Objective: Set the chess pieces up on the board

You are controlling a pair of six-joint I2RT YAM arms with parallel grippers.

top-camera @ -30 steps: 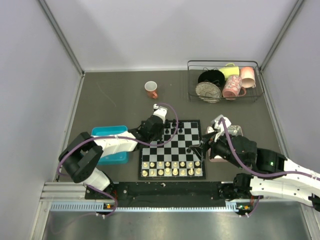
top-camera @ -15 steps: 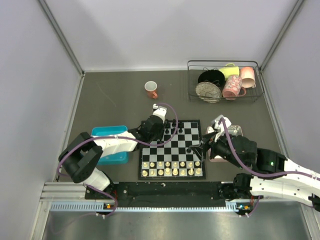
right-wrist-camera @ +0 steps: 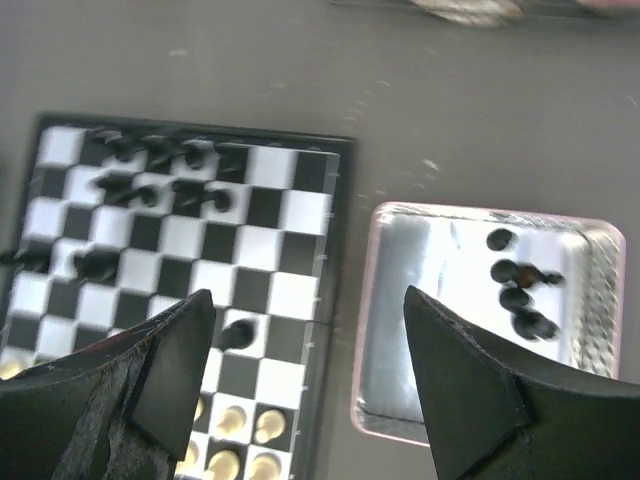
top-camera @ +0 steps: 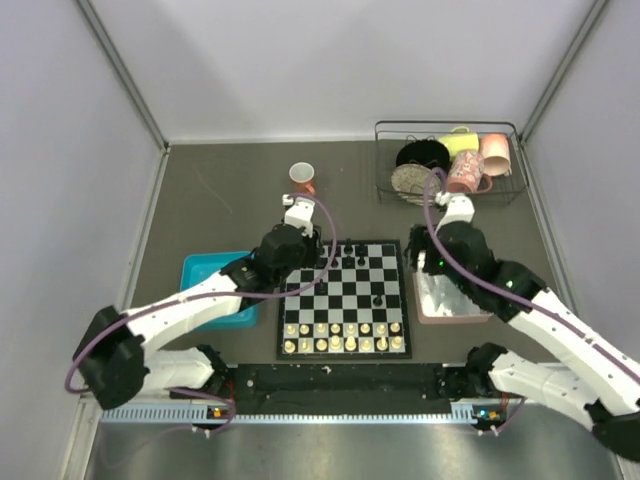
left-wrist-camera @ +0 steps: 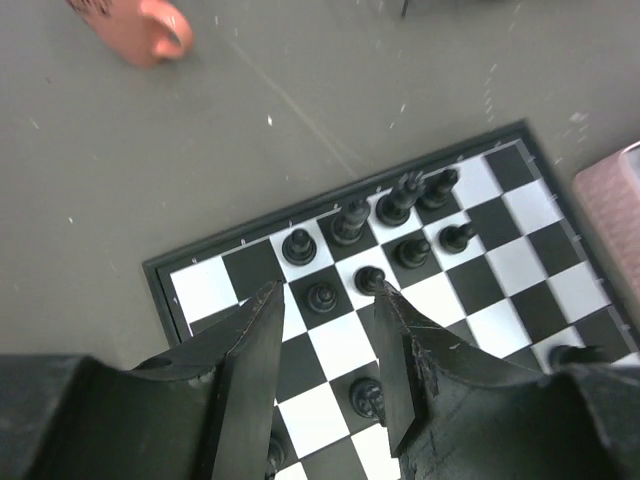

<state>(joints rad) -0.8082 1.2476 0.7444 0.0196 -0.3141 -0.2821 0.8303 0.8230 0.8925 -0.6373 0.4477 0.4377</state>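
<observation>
My right gripper swings to its right in the wrist view next, turning and lowering onto the tray's nearest black piece below, with a free side.
The board (top-camera: 345,305) lies in front of both arms. Several black chess pieces (top-camera: 347,252) stand on its far rows, and one (top-camera: 378,300) stands alone on the right side. In the left wrist view my left gripper (left-wrist-camera: 326,292) hangs open over the far left squares of the board (left-wrist-camera: 520,265), a black pawn (left-wrist-camera: 321,296) below the gap and nothing held. My right gripper (right-wrist-camera: 308,298) is wide open and empty over the seam between the board (right-wrist-camera: 300,210) and the pink tray (right-wrist-camera: 470,235), which holds several black pieces (right-wrist-camera: 515,280).
Cream-white pieces (top-camera: 345,335) fill the board's two near rows. A teal tray (top-camera: 205,275) lies left of the board, the pink tray (top-camera: 440,305) to its right. An orange mug (top-camera: 302,178) stands behind the board. A wire rack (top-camera: 450,160) of cups sits at the back right.
My left gripper opened and rose from the far-left squares. My right gripper left the lone black piece and moved back and right, towards the pink tray.
</observation>
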